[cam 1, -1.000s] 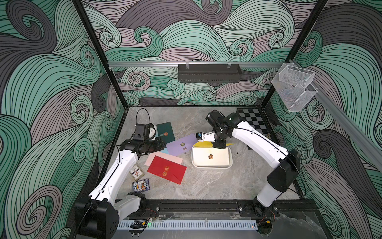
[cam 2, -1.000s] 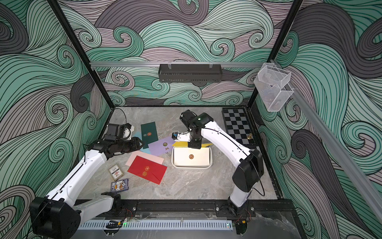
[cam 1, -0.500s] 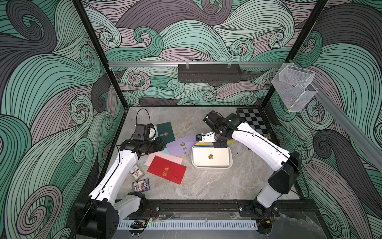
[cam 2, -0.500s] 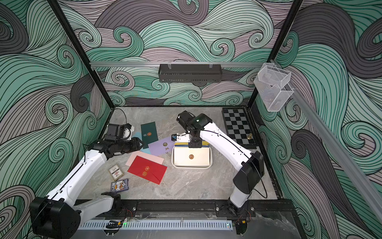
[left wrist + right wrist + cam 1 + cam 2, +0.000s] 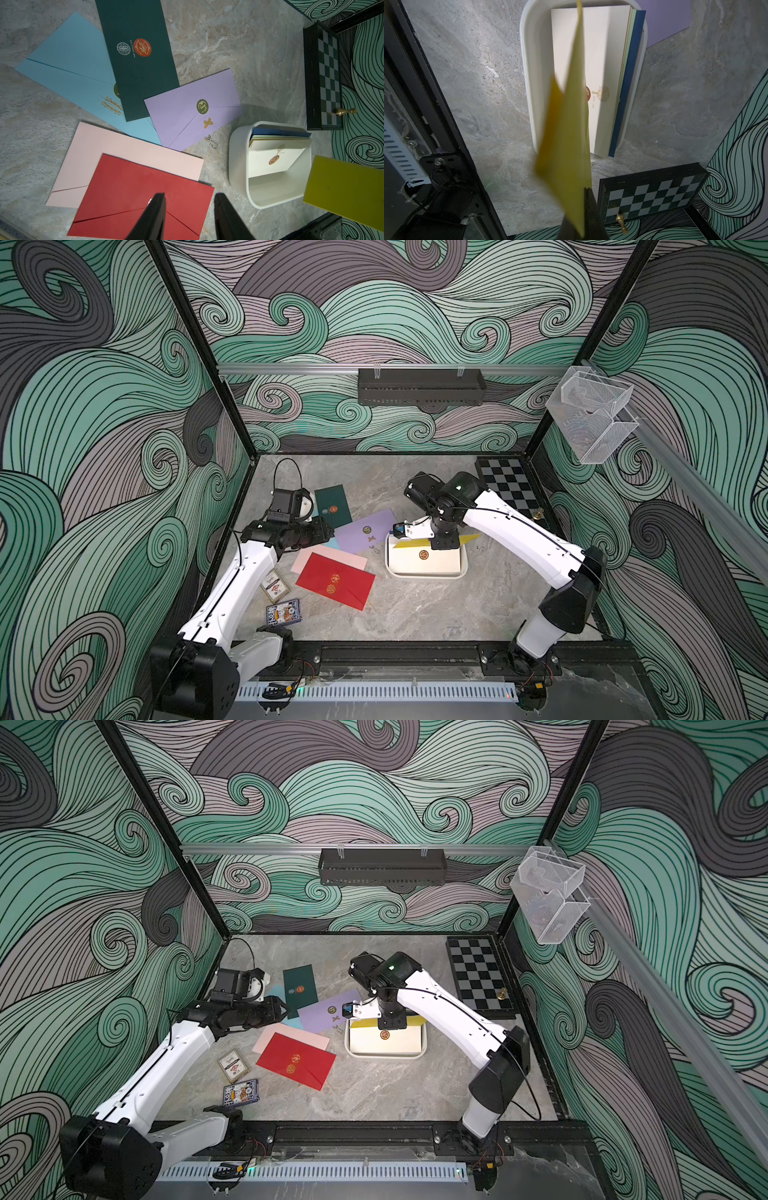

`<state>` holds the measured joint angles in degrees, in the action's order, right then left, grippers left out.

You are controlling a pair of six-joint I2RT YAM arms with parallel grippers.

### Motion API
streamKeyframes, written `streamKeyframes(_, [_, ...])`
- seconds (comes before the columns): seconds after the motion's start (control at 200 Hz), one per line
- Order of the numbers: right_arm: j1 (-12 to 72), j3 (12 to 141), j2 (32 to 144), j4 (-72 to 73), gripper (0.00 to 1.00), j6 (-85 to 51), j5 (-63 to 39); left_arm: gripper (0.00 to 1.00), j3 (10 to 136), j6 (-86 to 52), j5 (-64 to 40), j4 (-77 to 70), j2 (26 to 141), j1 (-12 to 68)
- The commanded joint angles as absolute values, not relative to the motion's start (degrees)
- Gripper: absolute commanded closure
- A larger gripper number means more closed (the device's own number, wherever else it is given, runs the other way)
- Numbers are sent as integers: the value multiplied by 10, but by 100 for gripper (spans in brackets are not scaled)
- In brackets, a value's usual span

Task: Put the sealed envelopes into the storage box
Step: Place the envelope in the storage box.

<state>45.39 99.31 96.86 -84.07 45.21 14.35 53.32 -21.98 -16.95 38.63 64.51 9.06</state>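
Note:
My right gripper brings the yellow envelope down onto the sealed side of the cream envelope [image 5: 424, 561] [image 5: 602, 76] next and releases, since that side lies in the open box below.
My right gripper [image 5: 581, 193] is shut on a yellow envelope [image 5: 566, 135], which hangs edge-on over the white storage box [image 5: 527, 83]. Both top views show the yellow envelope [image 5: 411, 543] [image 5: 363, 1024] above the far rim of the storage box [image 5: 424, 575]. A cream envelope [image 5: 268, 166] with a round seal lies in the box, with blue and pale green ones along one wall. My left gripper [image 5: 189, 197] is open and empty above the red envelope [image 5: 135, 187]. Pink [image 5: 104, 149], lilac [image 5: 187, 116], dark green [image 5: 139, 68] and light blue [image 5: 72, 62] envelopes lie loose on the table.
A chessboard [image 5: 513, 493] with a gold chess piece [image 5: 539, 513] sits at the back right corner. Two card packs [image 5: 275, 585] [image 5: 284, 611] lie beside my left arm. A black shelf [image 5: 420, 386] and a clear box [image 5: 590, 414] hang on the walls.
My right gripper has carried the yellow envelope a little lower and closer over the storage box. The left arm has not moved.

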Motion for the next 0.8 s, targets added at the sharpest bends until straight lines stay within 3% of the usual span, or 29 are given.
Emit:
streamKeyframes(0.0, [455,991,995,-857,100,444,109,57,533,-209,-172,398,643,88])
streamKeyframes(0.225, [452,1016,1058,-856,100,448,102,57,528,-214,-184,394,645,88])
streamKeyframes(0.515, [446,1050,1111,-846,85,435,127,56,530,-212,-184,396,648,88])
streamKeyframes(0.796, [447,1074,1126,-835,83,429,120,56,531,-213,-183,396,649,88])
